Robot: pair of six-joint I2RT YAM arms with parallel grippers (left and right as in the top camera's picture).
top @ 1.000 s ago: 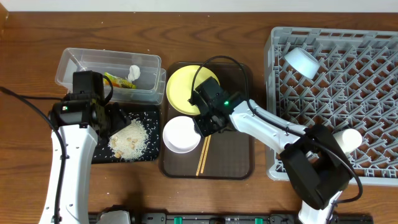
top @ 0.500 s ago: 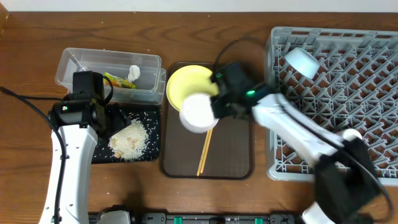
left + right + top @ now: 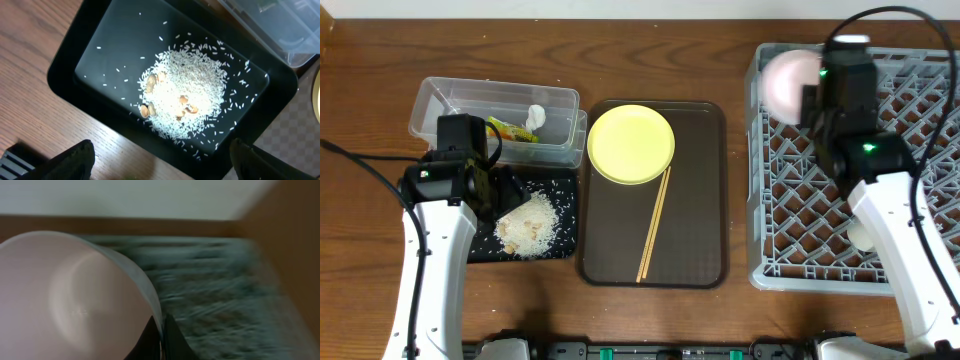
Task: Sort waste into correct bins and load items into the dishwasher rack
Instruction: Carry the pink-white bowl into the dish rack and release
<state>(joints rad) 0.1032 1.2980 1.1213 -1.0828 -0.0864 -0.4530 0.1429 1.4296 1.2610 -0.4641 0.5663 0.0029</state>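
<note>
My right gripper holds the white bowl [image 3: 788,80] and will turn toward the right in the overhead view. It will lower the bowl among the rack's far wires, because there is free space to the right of the light-blue bowl, and then let go of it.
My right gripper [image 3: 817,100] [image 3: 162,335] is shut on the rim of the white bowl [image 3: 788,80] [image 3: 65,305] and holds it over the far left corner of the grey dishwasher rack [image 3: 910,110] [image 3: 215,280]. The light-blue bowl is hidden. A small pale cup [image 3: 865,236] lies in the rack, partly under the right arm. The yellow plate [image 3: 631,144] and two chopsticks [image 3: 653,225] lie on the brown tray [image 3: 695,240]. My left gripper [image 3: 495,192] [image 3: 162,167] is open and empty over the far left part of the black tray [image 3: 563,185] [image 3: 65,70], which holds rice scraps [image 3: 528,224] [image 3: 190,92].
The clear tub [image 3: 460,100] [image 3: 280,30] at the far left holds the green-and-orange wrapper [image 3: 510,130] and the white tissue wad [image 3: 536,117]. Bare wooden table lies in front of the black tray and between the brown tray and the rack.
My right gripper lifted the white bowl off the brown tray and carried it right and away to the rack's far left corner. The left arm has not moved.
</note>
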